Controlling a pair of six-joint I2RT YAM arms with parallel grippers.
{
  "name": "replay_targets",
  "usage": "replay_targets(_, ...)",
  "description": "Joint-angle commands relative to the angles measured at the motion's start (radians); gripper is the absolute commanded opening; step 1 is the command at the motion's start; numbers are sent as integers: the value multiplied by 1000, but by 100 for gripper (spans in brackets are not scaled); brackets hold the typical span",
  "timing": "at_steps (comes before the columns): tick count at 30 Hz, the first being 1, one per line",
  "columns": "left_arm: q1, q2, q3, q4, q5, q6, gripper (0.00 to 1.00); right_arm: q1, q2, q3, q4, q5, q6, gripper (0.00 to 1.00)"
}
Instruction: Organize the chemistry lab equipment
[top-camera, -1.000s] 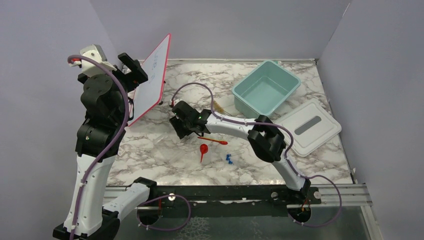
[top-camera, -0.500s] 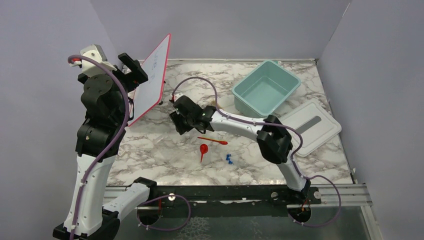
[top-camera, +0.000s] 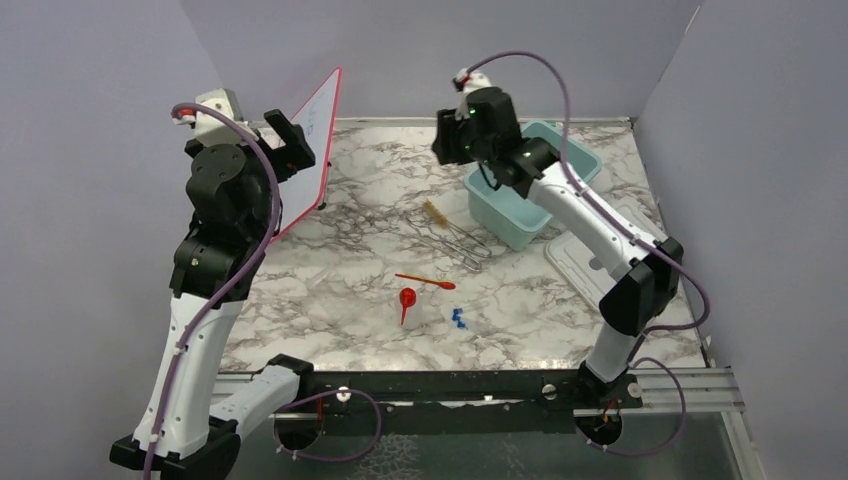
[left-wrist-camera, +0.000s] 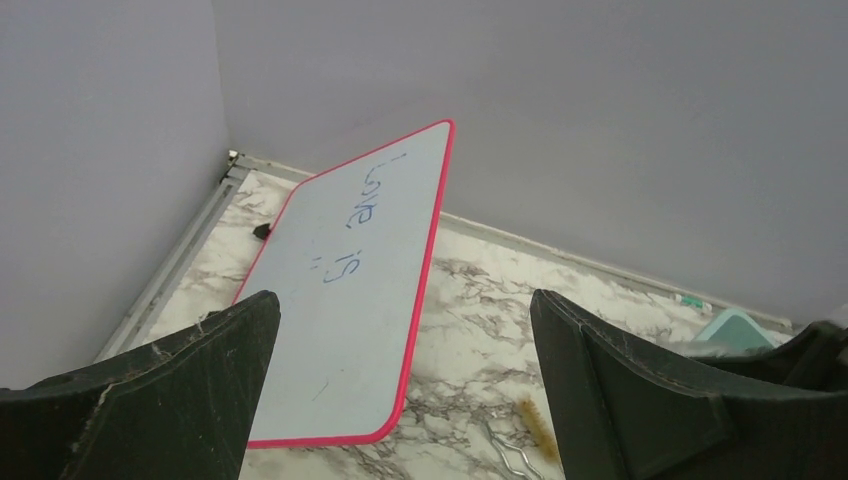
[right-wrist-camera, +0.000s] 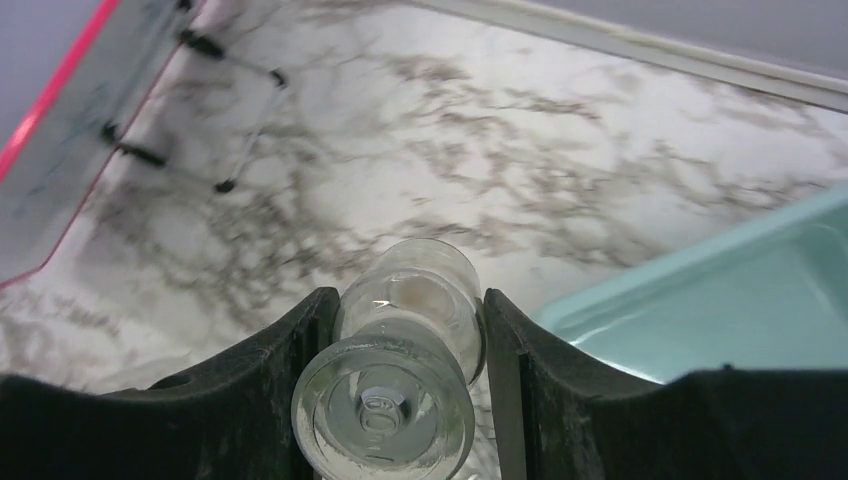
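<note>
I will next move my right gripper over the open tub's rim toward the tub's far end and then lower it inside, because the glass vessel (right-wrist-camera: 408, 345) is still hanging outside the tub.
My right gripper (top-camera: 454, 138) is raised near the left corner of the pale teal tub (top-camera: 520, 226). In the right wrist view it (right-wrist-camera: 405, 312) is shut on the small clear glass vessel (right-wrist-camera: 408, 345), which stands upright between the fingers. On the marble lie the metal tongs (top-camera: 452, 239), the tan-bristled brush (top-camera: 435, 213), the red-orange spatula (top-camera: 425, 281), the red funnel (top-camera: 406, 300) and the blue-capped tubes (top-camera: 458, 318). My left gripper (top-camera: 292, 150) is open and empty, held high by the whiteboard (top-camera: 305, 170). Its wrist view (left-wrist-camera: 405, 330) shows the brush (left-wrist-camera: 532, 420) below.
The pink-edged whiteboard (left-wrist-camera: 350, 280) leans on its stand at the back left. The white lid (top-camera: 590, 270) lies right of the tub, partly behind my right arm. Grey walls close the back and both sides. The tub's rim (right-wrist-camera: 700, 270) sits just right of the held vessel.
My right arm has risen from the table's middle with the glass vessel and swung back towards the tub, uncovering the tongs and brush. My left arm has shifted slightly right.
</note>
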Motion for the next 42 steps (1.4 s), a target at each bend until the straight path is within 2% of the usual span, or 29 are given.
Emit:
replay_targets(1,-2,9,-43,114,135,45,99,-166,-81,-31,-65,59,-15,44)
replay_targets(5,-1,37,-50,172,281,92,99,-319,-91,-79,-69,59,-3,44)
replay_targets(10,-2,70,-57,242,487,128,99,-462,-20,-109,-89,15,60,44)
replay_targets(14,-2,99,-66,284,630,129,99,-499,81,-108,-79,1,64,43)
replay_targets(22,-4,166,-82,366,790,82,99,-544,278,-21,-58,9,63,43)
replay_targets(25,-8,191,-77,381,812,81,99,-546,319,-21,-17,12,55,43)
replay_targets(31,-11,224,-57,387,756,114,99,-546,377,-19,33,54,44,44)
replay_targets(42,-12,251,-35,384,732,114,99,-548,430,-46,158,88,0,51)
